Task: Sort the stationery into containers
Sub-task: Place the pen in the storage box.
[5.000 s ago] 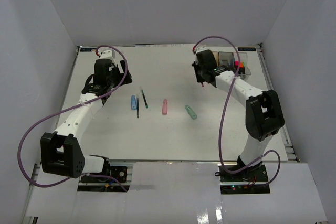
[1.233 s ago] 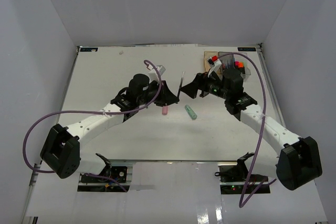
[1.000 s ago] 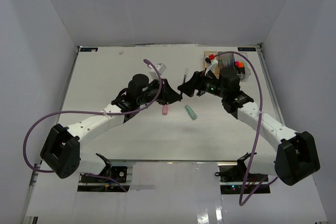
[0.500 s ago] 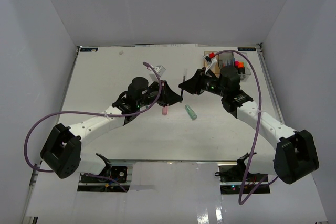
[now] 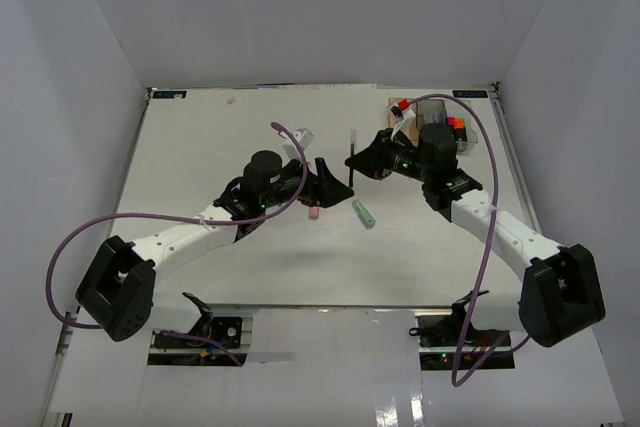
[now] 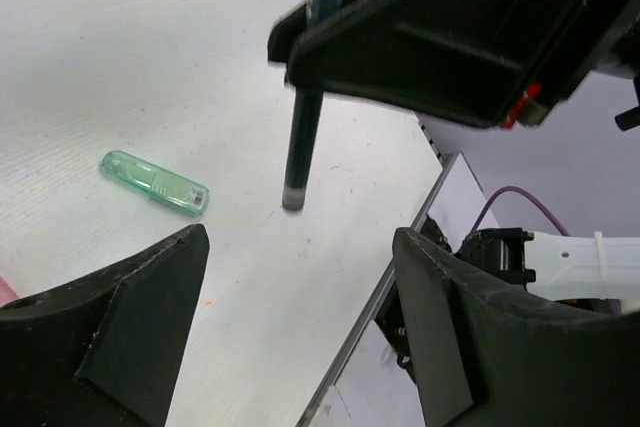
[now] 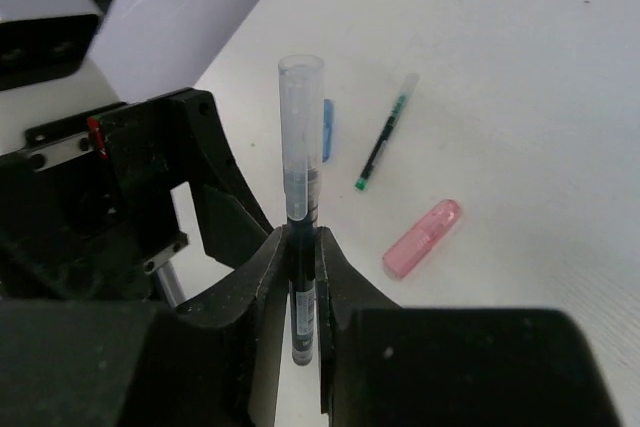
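Note:
The robot's right gripper will swing outward and down over the dark middle container next and let go of the pen there, since the open left gripper is clear of it.
My right gripper (image 5: 357, 161) is shut on a thin dark pen (image 5: 351, 146) with a clear cap and holds it upright above mid-table. In the right wrist view the pen (image 7: 301, 197) sits clamped between the fingers of the right gripper (image 7: 302, 235). My left gripper (image 5: 328, 176) is open and empty just left of it, jaws wide apart in the left wrist view (image 6: 298, 239), with the pen (image 6: 303, 112) hanging ahead of it. A pink stick (image 5: 314, 214), a mint stick (image 5: 363, 214), a blue stick (image 7: 327, 129) and a green-tipped pen (image 7: 384, 147) lie on the table. The containers (image 5: 465, 134) stand at the far right, partly hidden by the right arm.
Highlighters with orange and red caps (image 5: 453, 124) stand in the containers. The mint stick also shows in the left wrist view (image 6: 155, 183), the pink one in the right wrist view (image 7: 421, 239). White walls enclose the table on three sides.
Five seconds ago both arms were at the back and the pen lay on the table. In the last second the pen passed from the left gripper to the right, hardly moving; the left gripper stays beside it.

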### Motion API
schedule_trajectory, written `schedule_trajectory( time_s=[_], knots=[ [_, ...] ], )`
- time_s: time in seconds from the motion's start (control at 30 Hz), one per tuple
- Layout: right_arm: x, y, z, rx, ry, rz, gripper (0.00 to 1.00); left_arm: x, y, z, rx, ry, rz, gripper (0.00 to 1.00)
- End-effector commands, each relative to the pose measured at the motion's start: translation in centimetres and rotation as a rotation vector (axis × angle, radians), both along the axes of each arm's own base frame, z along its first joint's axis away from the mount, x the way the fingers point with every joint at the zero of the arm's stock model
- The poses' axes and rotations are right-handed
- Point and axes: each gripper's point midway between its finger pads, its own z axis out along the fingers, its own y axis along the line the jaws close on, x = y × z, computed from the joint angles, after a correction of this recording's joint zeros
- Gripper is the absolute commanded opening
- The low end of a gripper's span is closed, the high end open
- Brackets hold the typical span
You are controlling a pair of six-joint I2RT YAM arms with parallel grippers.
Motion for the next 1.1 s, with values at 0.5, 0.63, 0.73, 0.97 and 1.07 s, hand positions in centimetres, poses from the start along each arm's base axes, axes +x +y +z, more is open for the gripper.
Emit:
schedule_trajectory(
  time_s=[0.5,0.63,0.73,0.97,1.07],
  knots=[
    [21.5,-18.9,-3.6,-0.595,0.002,-0.648,0.12,14.2,19.5,-0.7,0.438,0.093,0.659,0.98],
    [24.7,-21.5,-4.6,-0.679,0.012,-0.709,0.11,14.2,22.6,-3.4,0.558,0.111,0.742,0.98],
    [26.3,-23.0,-5.8,-0.720,0.046,-0.740,0.11,13.6,23.2,-4.8,0.590,0.120,0.743,0.98],
    [28.0,-24.4,-10.9,-0.783,0.120,-0.721,0.16,13.7,22.7,-4.0,0.569,0.100,0.716,0.98],
    [28.2,-24.3,-12.8,-0.789,0.155,-0.702,0.23,13.8,23.0,-4.4,0.583,0.104,0.721,0.98]
  ],
)
